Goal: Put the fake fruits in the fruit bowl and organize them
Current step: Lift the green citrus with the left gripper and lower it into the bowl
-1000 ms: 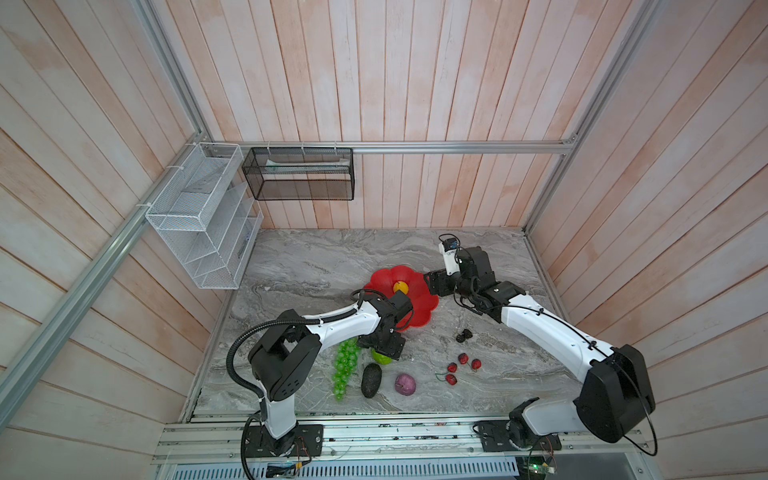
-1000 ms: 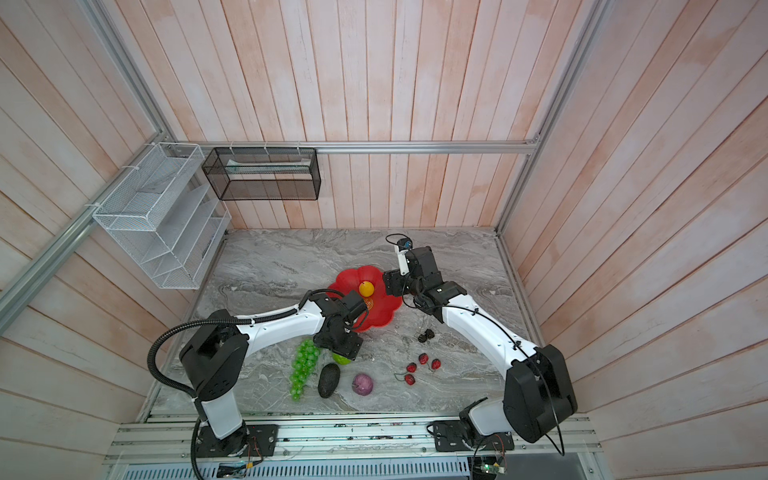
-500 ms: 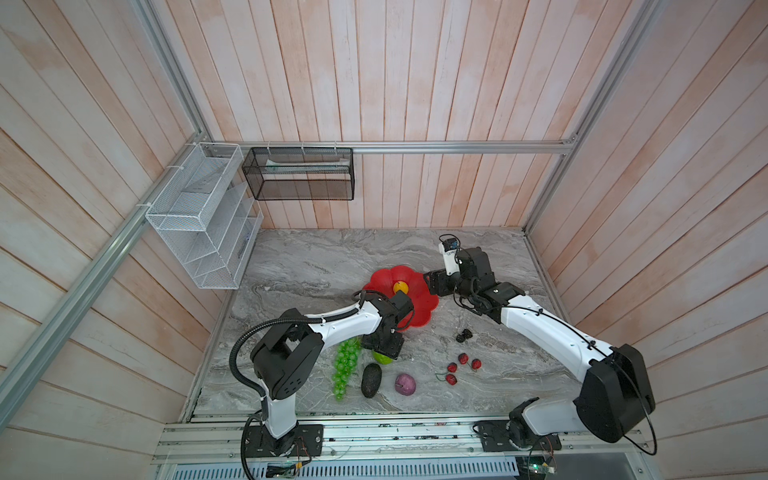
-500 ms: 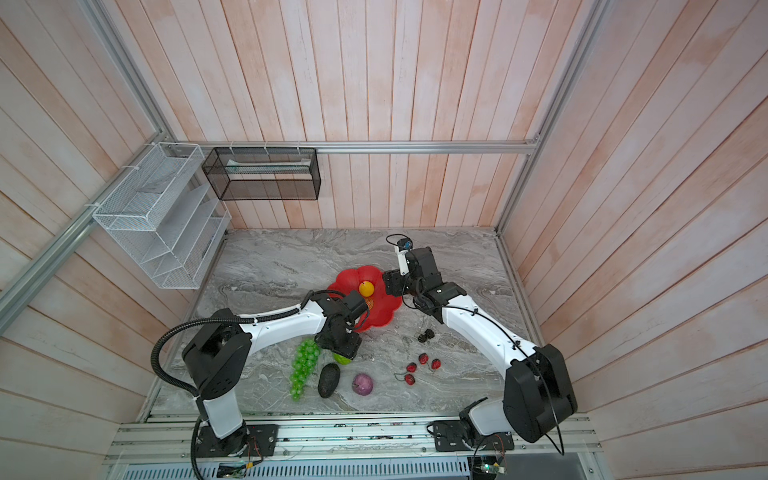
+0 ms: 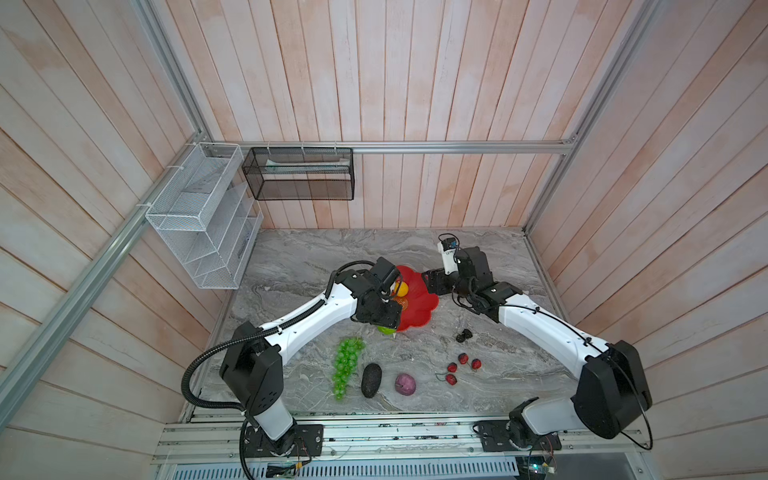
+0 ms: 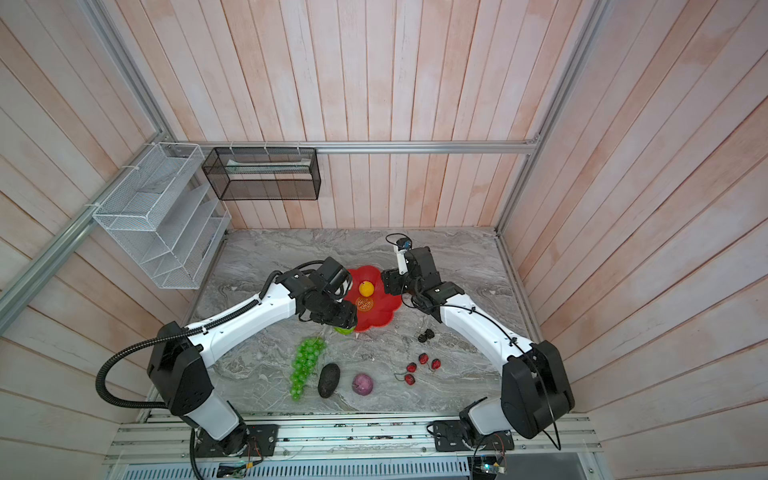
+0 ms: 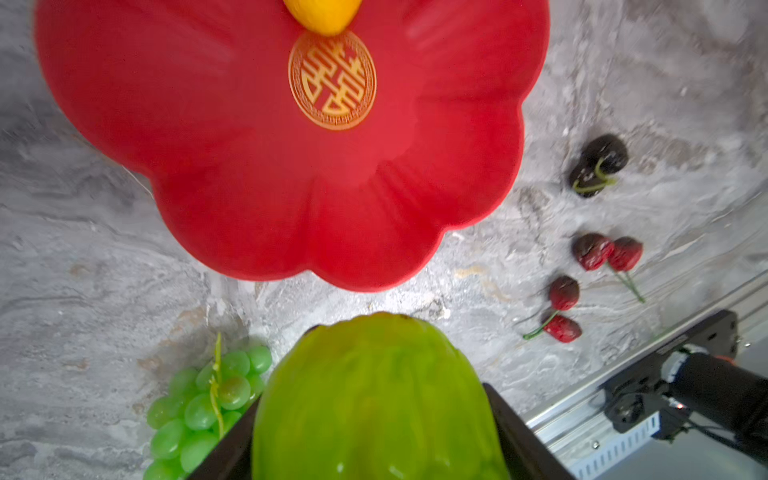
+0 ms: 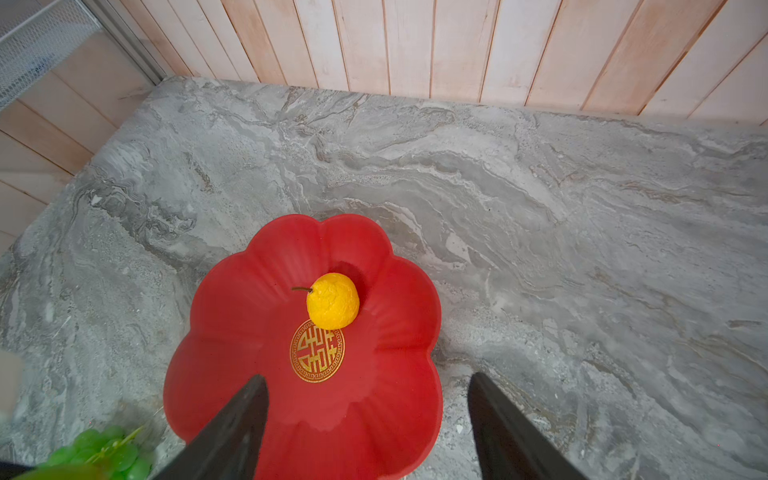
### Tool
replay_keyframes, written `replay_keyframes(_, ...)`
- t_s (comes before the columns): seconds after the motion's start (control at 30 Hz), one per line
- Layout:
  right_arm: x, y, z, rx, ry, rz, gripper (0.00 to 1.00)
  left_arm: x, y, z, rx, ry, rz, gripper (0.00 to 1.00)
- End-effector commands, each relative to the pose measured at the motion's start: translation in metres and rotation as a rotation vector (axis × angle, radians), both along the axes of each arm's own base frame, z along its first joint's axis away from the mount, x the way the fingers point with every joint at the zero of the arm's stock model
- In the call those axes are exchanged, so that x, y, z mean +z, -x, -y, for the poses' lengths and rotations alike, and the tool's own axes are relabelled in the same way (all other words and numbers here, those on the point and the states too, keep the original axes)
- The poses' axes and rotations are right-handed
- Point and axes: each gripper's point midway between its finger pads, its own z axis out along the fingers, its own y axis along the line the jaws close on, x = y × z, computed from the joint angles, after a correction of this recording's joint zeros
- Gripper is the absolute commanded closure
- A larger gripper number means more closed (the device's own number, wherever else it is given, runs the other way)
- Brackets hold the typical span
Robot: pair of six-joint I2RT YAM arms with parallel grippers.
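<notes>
The green citrus needs to move outward in my left gripper, go down onto the bare bottom of the bowl beside the small yellow fruit point(image 5: 401, 287) and be released there.
The red flower-shaped fruit bowl point(image 5: 419, 309) point(image 6: 384, 313) point(image 7: 249, 166) point(image 8: 232, 332) sits mid-table with the small yellow fruit point(image 5: 401, 287) point(image 6: 366, 287) point(image 8: 332, 301) in it. My left gripper point(image 5: 388, 326) point(image 7: 374, 399) is shut on the bumpy lime-green ball point(image 5: 386, 331) point(image 6: 344, 331) point(image 7: 374, 361), just in front of the bowl's near rim. My right gripper point(image 5: 428, 283) point(image 8: 368, 378) is open over the bowl's right rim and holds nothing. The grape bunch point(image 5: 345, 365), avocado point(image 5: 370, 380), purple fruit point(image 5: 405, 384), red berries point(image 5: 461, 365) and black berries point(image 5: 463, 335) lie on the table.
A white wire rack point(image 5: 199, 216) hangs on the left wall and a black mesh basket point(image 5: 299, 174) on the back wall. An aluminium rail point(image 5: 374, 432) with both arm bases runs along the table's front edge.
My left gripper has closed on the lime-green ball and carried it a little toward the bowl's near rim. The right arm has barely moved.
</notes>
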Motion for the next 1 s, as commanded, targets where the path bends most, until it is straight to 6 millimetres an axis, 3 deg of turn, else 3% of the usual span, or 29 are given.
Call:
replay_keyframes(0.0,0.006,-0.002,-0.004,0.006,-0.032,0.008,0.24,0.006,-0.027,0.0,0.022,0.02,0.028,0.62)
replay_keyframes(0.27,0.004,0.003,-0.004,0.029,-0.019,0.005,0.24,-0.016,-0.099,-0.007,0.129,0.016,0.059,0.64)
replay_keyframes(0.43,-0.001,0.007,-0.001,0.035,0.003,-0.003,0.24,-0.036,-0.131,-0.002,0.18,0.004,0.061,0.67)
replay_keyframes(0.67,0.002,0.015,0.006,0.045,0.015,-0.006,0.23,-0.066,-0.154,-0.002,0.252,-0.05,0.065,0.67)
replay_keyframes(0.97,0.012,0.024,0.012,0.049,-0.025,-0.014,0.23,-0.089,-0.159,-0.002,0.313,-0.048,0.058,0.66)
